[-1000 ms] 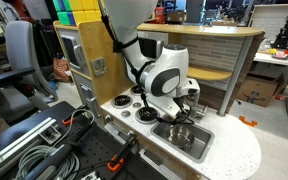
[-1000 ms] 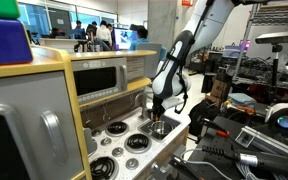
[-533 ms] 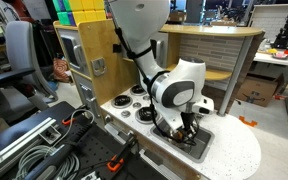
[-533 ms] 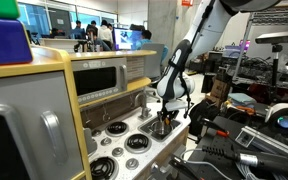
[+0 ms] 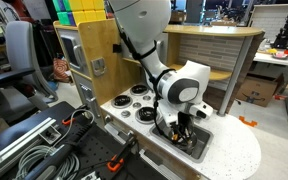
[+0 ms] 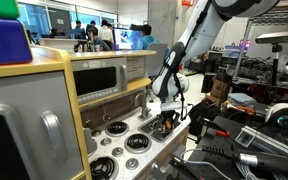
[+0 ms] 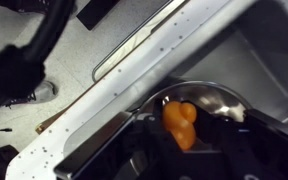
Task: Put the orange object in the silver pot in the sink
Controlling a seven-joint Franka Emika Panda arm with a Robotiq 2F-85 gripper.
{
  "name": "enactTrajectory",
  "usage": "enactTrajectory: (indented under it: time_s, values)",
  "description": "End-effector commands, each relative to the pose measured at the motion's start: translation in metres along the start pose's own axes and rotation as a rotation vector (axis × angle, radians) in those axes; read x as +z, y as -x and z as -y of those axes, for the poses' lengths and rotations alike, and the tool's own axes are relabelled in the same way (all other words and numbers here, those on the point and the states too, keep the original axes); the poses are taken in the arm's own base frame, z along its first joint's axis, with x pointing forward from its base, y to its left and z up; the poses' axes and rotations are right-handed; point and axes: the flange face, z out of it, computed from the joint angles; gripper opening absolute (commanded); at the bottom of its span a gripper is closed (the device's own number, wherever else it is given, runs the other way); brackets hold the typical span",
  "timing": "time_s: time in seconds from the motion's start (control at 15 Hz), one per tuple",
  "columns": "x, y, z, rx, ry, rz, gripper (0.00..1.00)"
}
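The orange item already hangs within the curved rim of the silver pot, so my gripper needs to go down into the inside of the pot just below and release the item.
The orange object (image 7: 179,122) is a small rounded bright-orange item held between my gripper's dark fingers (image 7: 180,138). It hangs just above the inside of the silver pot (image 7: 210,93), whose shiny rim curves behind it. The pot stands in the grey sink (image 7: 262,58). In both exterior views my gripper (image 5: 182,128) (image 6: 166,121) reaches down into the sink (image 5: 200,142), and in the first its body hides most of the pot there. A spot of orange (image 6: 168,118) shows at the fingertips.
Black stove burners (image 5: 140,98) (image 6: 134,142) lie beside the sink on the white toy-kitchen top (image 7: 134,72). A curved silver faucet (image 6: 148,100) stands by the basin. Orange clamps and cables (image 5: 79,150) lie on the bench in front of it.
My gripper has come down into the basin from above the sink, carrying the orange object over the pot.
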Motion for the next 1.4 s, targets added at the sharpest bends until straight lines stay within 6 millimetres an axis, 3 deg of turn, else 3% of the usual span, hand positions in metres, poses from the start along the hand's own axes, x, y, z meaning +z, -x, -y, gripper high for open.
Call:
enactTrajectory:
  time_s: [0.0, 0.27, 0.6, 1.07, 1.33]
  values:
    - [-0.003, -0.001, 0.034, 0.023, -0.038, 0.022, 0.06]
    - [0.002, -0.006, 0.054, 0.039, -0.031, 0.02, 0.06]
    - [0.018, -0.018, 0.049, 0.096, -0.015, 0.007, 0.06]
    - [0.018, -0.023, 0.052, 0.099, -0.023, -0.023, 0.06]
    - [0.007, -0.019, 0.052, 0.091, -0.054, -0.042, 0.06]
